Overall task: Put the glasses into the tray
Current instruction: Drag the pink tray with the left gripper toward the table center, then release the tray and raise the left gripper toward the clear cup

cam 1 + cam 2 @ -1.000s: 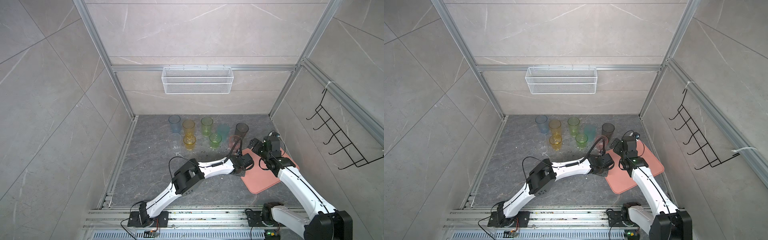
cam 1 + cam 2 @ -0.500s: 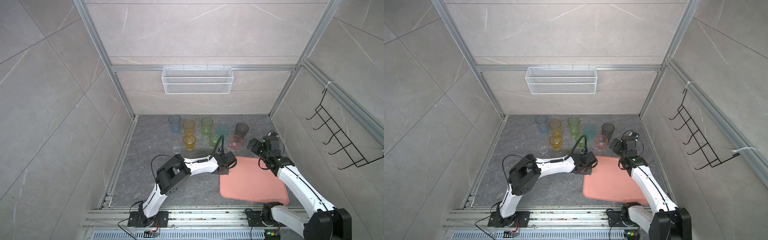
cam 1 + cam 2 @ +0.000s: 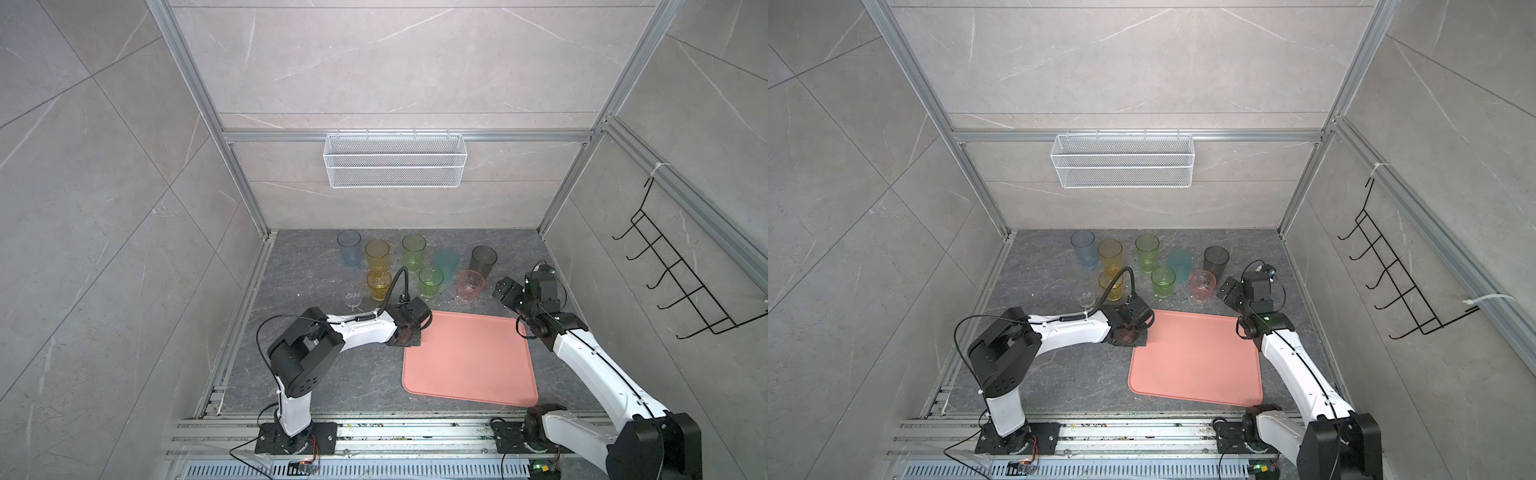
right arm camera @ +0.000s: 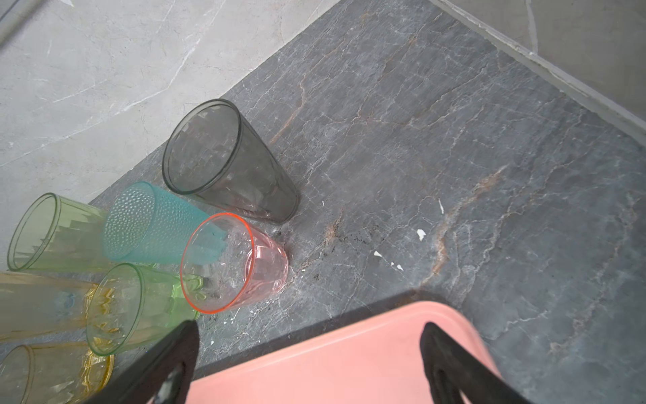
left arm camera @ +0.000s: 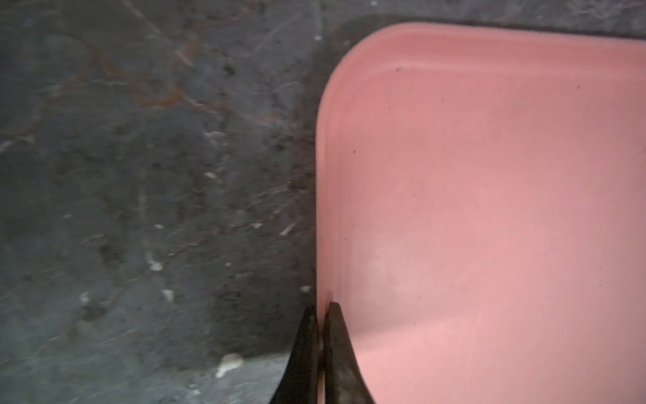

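The tray sits off-centre between my arms, so next I need to drag its rim onto bare dark floor beside my left gripper, away from the tray, and release.
The salmon-pink tray lies flat on the dark stone floor, with nothing in it. My left gripper is shut on the rim at the tray's far left corner. In the left wrist view its two black fingertips pinch the tray rim. Several glasses stand behind the tray, among them blue, smoky, teal and pink. My right gripper is open above the tray's far right corner, beside the pink glass.
A white wire-mesh basket hangs on the back wall. A black hook rack is on the right wall. Aluminium frame rails run along the floor's left edge and front. A small clear glass stands just behind my left forearm.
My left gripper has closed on the tray's rim and dragged the tray leftward out from under the right arm. The tray now lies squarer to the front rail. The right arm has barely moved.
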